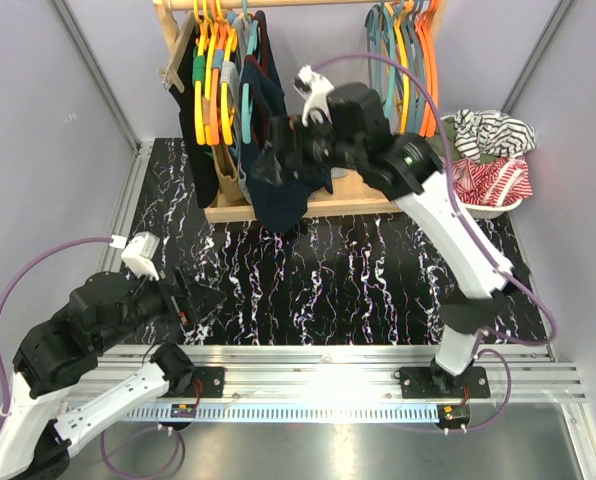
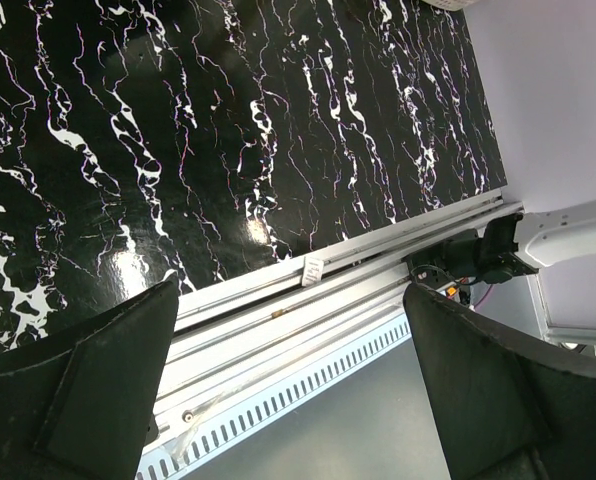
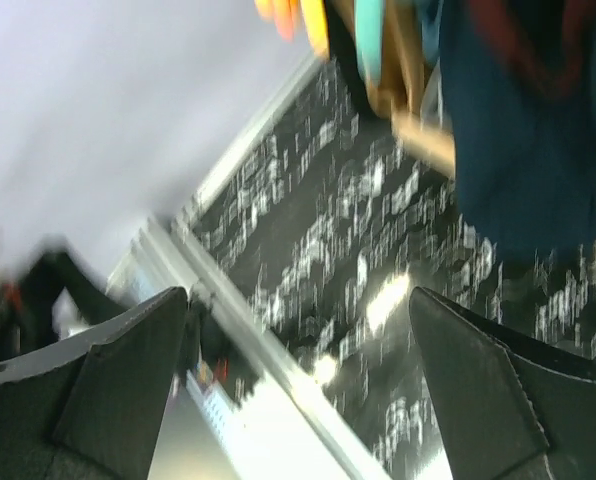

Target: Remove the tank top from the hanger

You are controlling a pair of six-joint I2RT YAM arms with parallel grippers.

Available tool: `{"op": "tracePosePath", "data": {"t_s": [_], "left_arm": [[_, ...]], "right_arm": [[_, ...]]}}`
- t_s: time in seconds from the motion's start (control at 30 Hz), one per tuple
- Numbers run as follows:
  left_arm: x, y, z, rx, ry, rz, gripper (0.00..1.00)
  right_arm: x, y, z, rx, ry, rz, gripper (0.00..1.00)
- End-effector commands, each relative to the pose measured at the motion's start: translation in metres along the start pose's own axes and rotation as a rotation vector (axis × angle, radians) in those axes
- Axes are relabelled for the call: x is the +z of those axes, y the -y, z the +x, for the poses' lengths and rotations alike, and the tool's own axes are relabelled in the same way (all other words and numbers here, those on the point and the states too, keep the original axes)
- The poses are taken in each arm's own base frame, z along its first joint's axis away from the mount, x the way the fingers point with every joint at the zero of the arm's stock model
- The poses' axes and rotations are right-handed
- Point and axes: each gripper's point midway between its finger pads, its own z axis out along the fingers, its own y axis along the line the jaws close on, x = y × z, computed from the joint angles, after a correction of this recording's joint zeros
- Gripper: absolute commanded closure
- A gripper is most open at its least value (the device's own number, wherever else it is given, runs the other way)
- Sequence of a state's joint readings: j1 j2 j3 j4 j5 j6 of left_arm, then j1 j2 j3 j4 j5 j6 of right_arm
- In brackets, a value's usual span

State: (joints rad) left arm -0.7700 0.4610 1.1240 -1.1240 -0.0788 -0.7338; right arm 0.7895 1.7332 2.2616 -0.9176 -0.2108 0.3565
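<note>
My right gripper should turn outward next and reach onto the near end of the teal hanger's arm (image 1: 246, 126) (image 3: 371, 58), which lies outward and is bare beside the navy tank top.
A dark navy tank top (image 1: 281, 195) hangs from the rack among several orange and teal hangers (image 1: 221, 60); I cannot tell which hanger carries it. My right gripper (image 1: 270, 163) is in front of the garment, not touching it. In the blurred right wrist view this gripper (image 3: 298, 292) is open with nothing between its fingers, and the navy tank top (image 3: 533, 130) hangs at the upper right. My left gripper (image 1: 206, 300) hovers well above the near left of the marbled table. In the left wrist view it (image 2: 288, 290) stands open and empty above the table's rail.
A wooden rack base (image 1: 323, 207) runs across the back of the black marbled table (image 1: 358, 280). More hangers (image 1: 408, 50) hang at the rack's right end. A white basket (image 1: 513, 205) of striped clothes sits at the back right. An aluminium rail (image 1: 328, 360) lines the near edge.
</note>
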Motion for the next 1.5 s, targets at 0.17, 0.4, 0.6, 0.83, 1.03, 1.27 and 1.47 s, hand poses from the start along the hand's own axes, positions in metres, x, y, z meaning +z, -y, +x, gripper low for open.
{"op": "tracePosePath", "data": {"t_s": [0.17,0.4,0.6,0.83,1.03,1.27,1.47], "left_arm": [[-0.007,0.008,-0.004,-0.035,0.037,0.054,0.01],[-0.013,0.003,-0.005,-0.040,0.056,0.042,0.01],[-0.016,0.002,-0.007,-0.037,0.068,0.041,0.01],[-0.019,-0.001,-0.007,-0.045,0.080,0.036,0.01],[-0.020,-0.002,-0.008,-0.050,0.090,0.037,0.01],[-0.022,-0.002,-0.007,-0.061,0.101,0.046,0.01],[-0.026,0.000,-0.009,-0.071,0.108,0.060,0.01]], "right_arm": [[0.048,0.023,-0.096,-0.009,0.357,0.174,0.00],[0.075,0.034,-0.118,0.002,0.471,0.220,0.00],[0.083,0.072,-0.120,0.050,0.527,0.407,0.00],[0.051,0.092,-0.126,-0.026,0.555,0.563,0.12],[0.045,0.089,-0.124,-0.204,0.480,0.558,0.47],[0.039,0.088,-0.121,-0.273,0.431,0.533,1.00],[0.012,0.082,-0.151,-0.217,0.545,0.459,1.00]]}}
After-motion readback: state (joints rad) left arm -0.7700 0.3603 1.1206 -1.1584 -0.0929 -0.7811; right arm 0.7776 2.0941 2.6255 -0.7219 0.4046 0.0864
